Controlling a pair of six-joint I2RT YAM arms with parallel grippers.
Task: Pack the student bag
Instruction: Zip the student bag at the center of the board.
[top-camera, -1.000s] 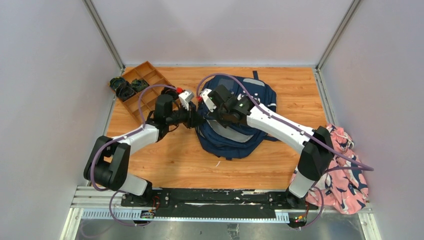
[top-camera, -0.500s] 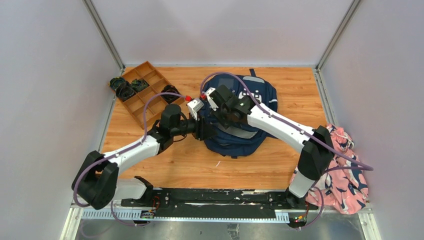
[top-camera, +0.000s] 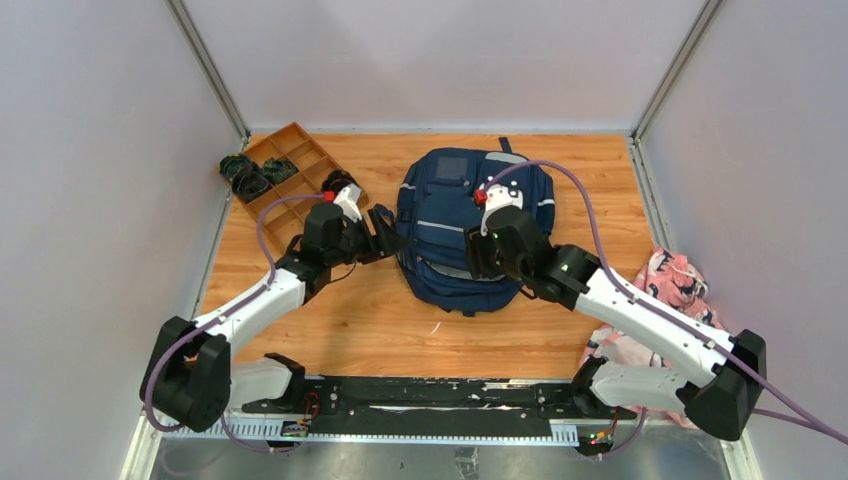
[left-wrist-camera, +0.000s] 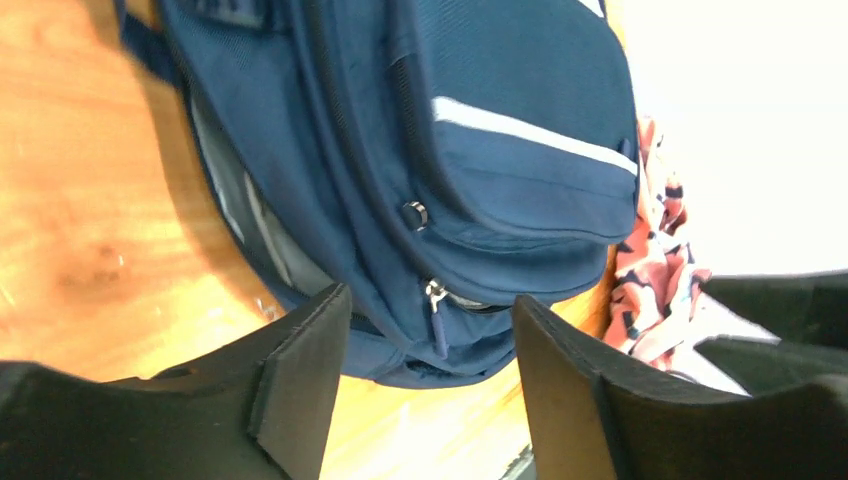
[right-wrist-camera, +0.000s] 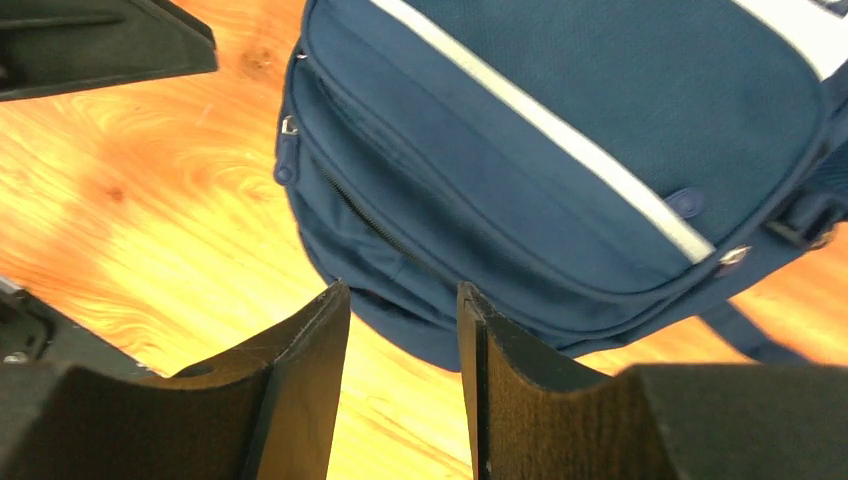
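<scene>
My right gripper is to shift toward my left gripper next, then go down onto the zipper pull's dark tab (right-wrist-camera: 287, 162), because it hangs free at the bag's edge.
The student bag (top-camera: 455, 215) lies flat on the wooden table, navy with light grey stripes and a grey square panel at its far end. My left gripper (top-camera: 388, 236) is open beside the bag's left edge, apart from it. In the left wrist view the bag (left-wrist-camera: 470, 150) and a zipper pull (left-wrist-camera: 437, 312) lie beyond the empty left gripper (left-wrist-camera: 430, 385). My right gripper (top-camera: 474, 258) hovers open over the bag's near end. The right wrist view shows that gripper (right-wrist-camera: 404, 345) empty above the bag's (right-wrist-camera: 560, 150) lower edge.
A wooden compartment tray (top-camera: 303, 158) sits at the back left with dark cable bundles (top-camera: 250, 172) in it. A pink-and-navy patterned cloth (top-camera: 690, 290) hangs off the table's right edge, also in the left wrist view as cloth (left-wrist-camera: 660, 260).
Both grippers have opened and let go of the bag's left side. The left pulled back left, the right swung to the bag's near end. The bag settled flat.
</scene>
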